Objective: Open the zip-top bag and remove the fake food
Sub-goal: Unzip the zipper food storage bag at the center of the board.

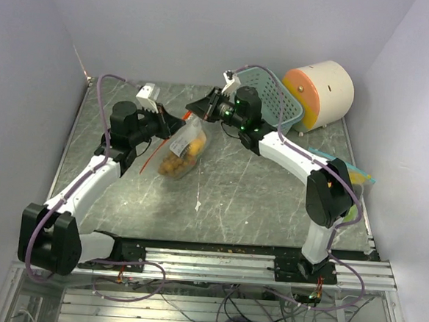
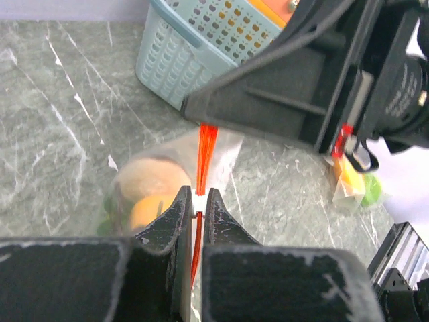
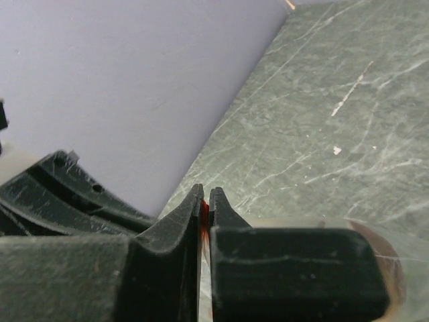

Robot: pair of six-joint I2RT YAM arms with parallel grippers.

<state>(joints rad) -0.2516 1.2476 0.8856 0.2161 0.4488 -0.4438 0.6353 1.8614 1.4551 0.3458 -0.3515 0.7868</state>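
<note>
The left gripper will next pull back and to the left in the top view to the zip's loose end (image 1: 141, 171) and let go, because there is still zip beyond the slider.
The clear zip-top bag (image 1: 183, 156) hangs lifted over the table's middle. Its top edge is an orange zip strip (image 2: 206, 151). The fake food (image 1: 176, 162), orange, yellow and brownish pieces, sits inside; the left wrist view shows it (image 2: 146, 194) through the plastic. My left gripper (image 1: 177, 126) is shut on the white slider of the zip (image 2: 196, 200). My right gripper (image 1: 194, 109) is shut on the orange zip strip (image 3: 204, 208) just beside it. Both grippers meet at the bag's top.
A light blue perforated basket (image 1: 270, 98) lies at the back, next to a big cream cylinder with an orange face (image 1: 321, 95). Another clear packet with yellow and green contents (image 1: 354, 180) lies at the right edge behind my right arm. Grey walls close in on three sides.
</note>
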